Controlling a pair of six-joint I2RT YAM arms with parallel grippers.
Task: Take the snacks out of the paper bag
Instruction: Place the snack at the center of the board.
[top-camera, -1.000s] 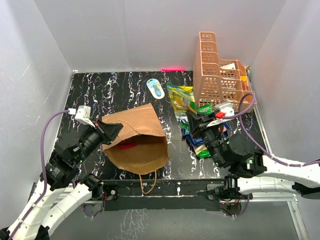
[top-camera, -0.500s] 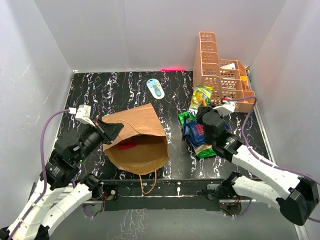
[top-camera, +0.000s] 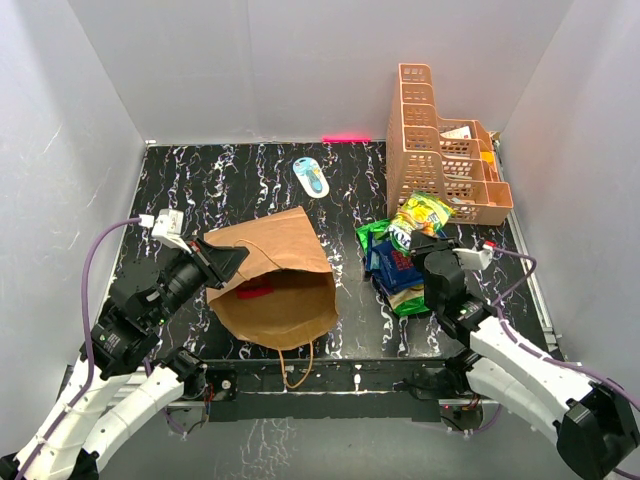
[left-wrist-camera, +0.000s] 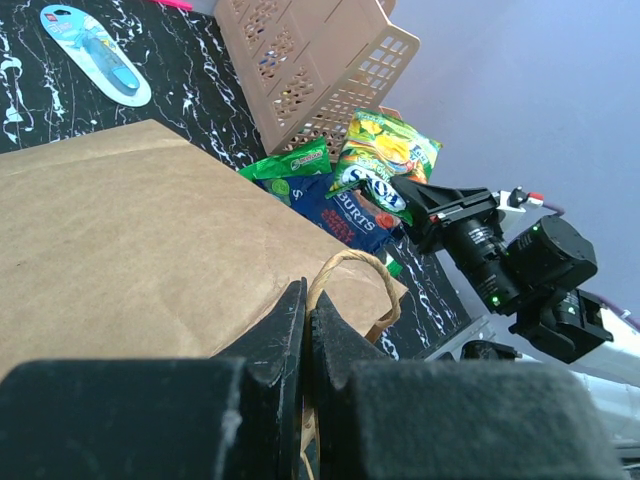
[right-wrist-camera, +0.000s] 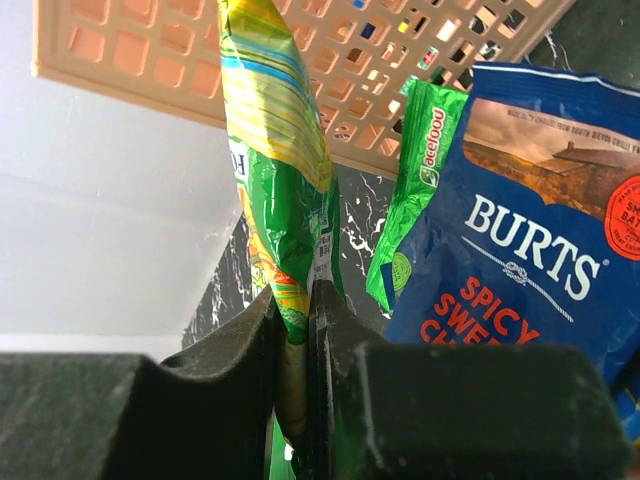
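Note:
The yellow-green packet (top-camera: 420, 217) hangs over the snacks lying beside the bag, so next my right gripper needs to lower toward the blue Burts packet (top-camera: 398, 267) and release its load there.
The brown paper bag (top-camera: 272, 280) lies on its side left of centre, its mouth toward the near edge, a red packet (top-camera: 254, 292) showing inside. My left gripper (top-camera: 222, 262) is shut on a twisted handle (left-wrist-camera: 350, 275) of the bag. My right gripper (top-camera: 424, 243) is shut on a yellow-green snack packet (top-camera: 420, 217) and holds it up over the pile. In the right wrist view the packet (right-wrist-camera: 275, 170) hangs pinched between the fingers. A blue Burts packet (top-camera: 398, 267) and green packets (top-camera: 372, 234) lie on the table under it.
The orange lattice basket (top-camera: 440, 160) stands at the back right, just behind the held packet. A small blue-white oval object (top-camera: 311, 176) lies at the back centre. White walls close in the black marbled table (top-camera: 200, 190) on three sides.
My right gripper has carried the yellow-green packet from beside the basket's left toward the right and front, above the snack pile. The left gripper and the bag have stayed still.

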